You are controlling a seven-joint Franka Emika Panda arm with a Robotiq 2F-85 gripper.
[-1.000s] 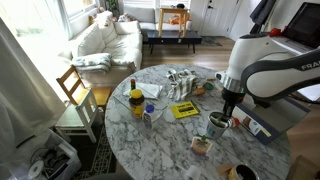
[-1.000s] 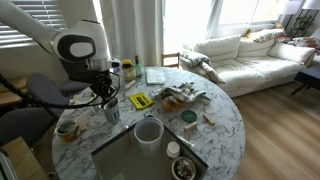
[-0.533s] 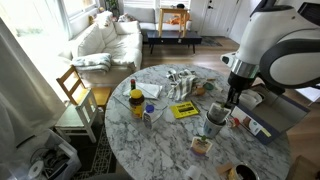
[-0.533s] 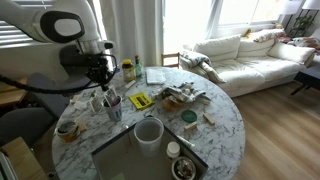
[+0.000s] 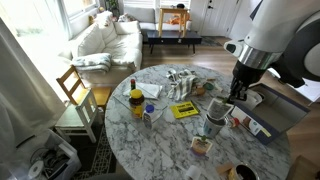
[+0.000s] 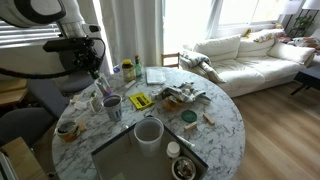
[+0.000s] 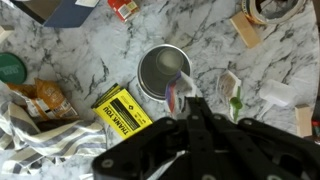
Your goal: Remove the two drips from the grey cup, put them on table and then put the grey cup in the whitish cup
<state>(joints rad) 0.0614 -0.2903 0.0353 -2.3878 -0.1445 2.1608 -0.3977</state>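
Observation:
Next, my gripper goes down away from the cup's rim, toward the marble between drip and cup, and releases the packet. The green-marked drip already lies beside the grey cup (image 5: 215,121).
The grey cup (image 5: 215,121) (image 6: 112,105) stands on the marble table (image 5: 160,140). In the wrist view its dark inside (image 7: 163,70) shows nothing in it. My gripper (image 7: 192,103) hangs above and just beside the cup in both exterior views (image 5: 234,97) (image 6: 94,74). It is shut on a small pale drip packet (image 7: 176,92) with coloured stripes, which dangles at the cup's rim. A second drip with a green mark (image 7: 232,95) lies flat on the table beside the cup. The whitish cup (image 6: 148,132) stands a little apart from the grey cup.
A yellow booklet (image 7: 120,108) lies next to the grey cup. A yellow-lidded jar (image 5: 136,100), a plaid cloth (image 5: 182,80), a green lid (image 7: 10,68) and a small bowl (image 7: 270,8) stand around. A grey tray (image 6: 125,160) lies at the table's edge.
The gripper has risen from the grey cup's mouth, still shut, with the packet in it. The arm's upper part has swung upward too.

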